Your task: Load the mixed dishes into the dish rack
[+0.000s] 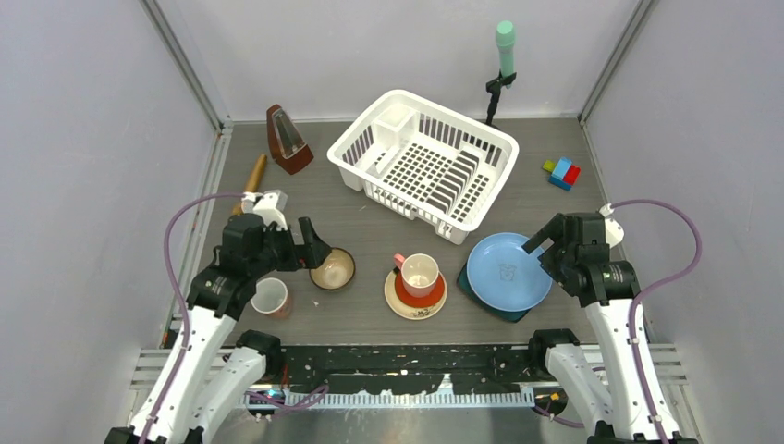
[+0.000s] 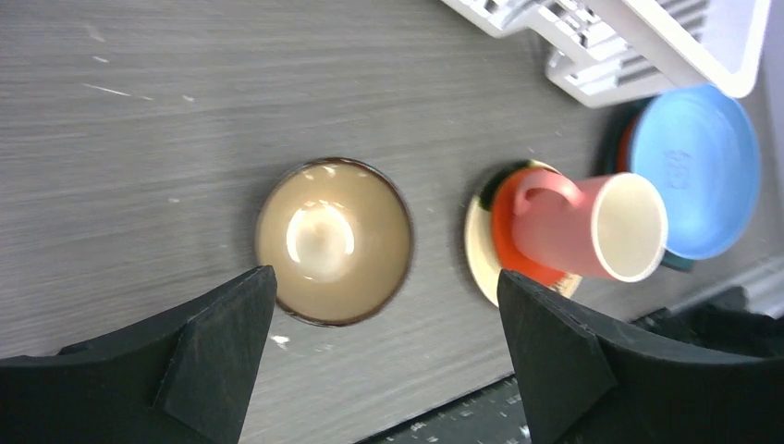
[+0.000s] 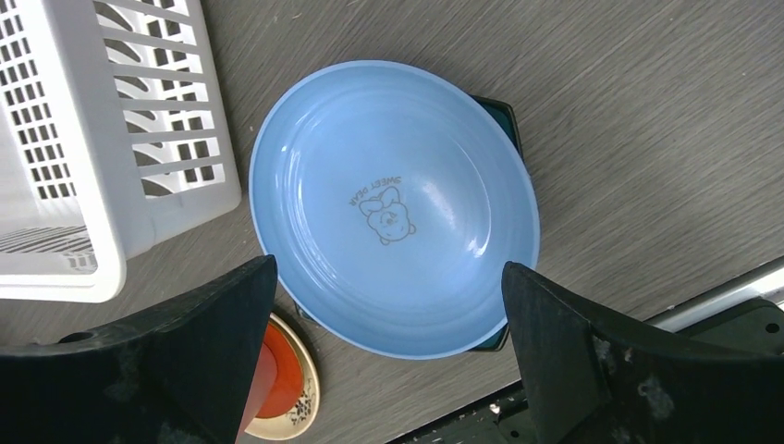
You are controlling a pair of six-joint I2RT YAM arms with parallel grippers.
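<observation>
The left gripper moves outward, to the left in the top view, then down beside the gold microphone's near end next, because its fingers face the brown bowl (image 1: 333, 269).
The white dish rack (image 1: 453, 112) (image 2: 666, 46) (image 3: 74, 111) stands at the back centre with nothing in it. A brown bowl (image 1: 333, 269) (image 2: 333, 240) with a tan inside sits upright just in front of my open left gripper (image 1: 312, 248) (image 2: 385, 276). One pink mug (image 1: 419, 275) (image 2: 592, 227) stands on a red saucer (image 2: 504, 222) (image 3: 282, 370) stacked on a cream saucer (image 1: 399, 302) (image 3: 305, 388). Another pink mug (image 1: 271, 299) lies below my left arm. My open right gripper (image 1: 547, 250) (image 3: 387, 266) hovers over the light blue plate (image 1: 508, 271) (image 3: 398, 203), which rests on the dark teal plate (image 1: 471, 301) (image 3: 499, 111).
A brown metronome (image 1: 288, 139) and a wooden stick (image 1: 250, 180) lie at the back left. Coloured toy blocks (image 1: 562, 172) sit at the back right, and a green-topped stand (image 1: 504, 55) rises behind the rack. Grey walls close in both sides.
</observation>
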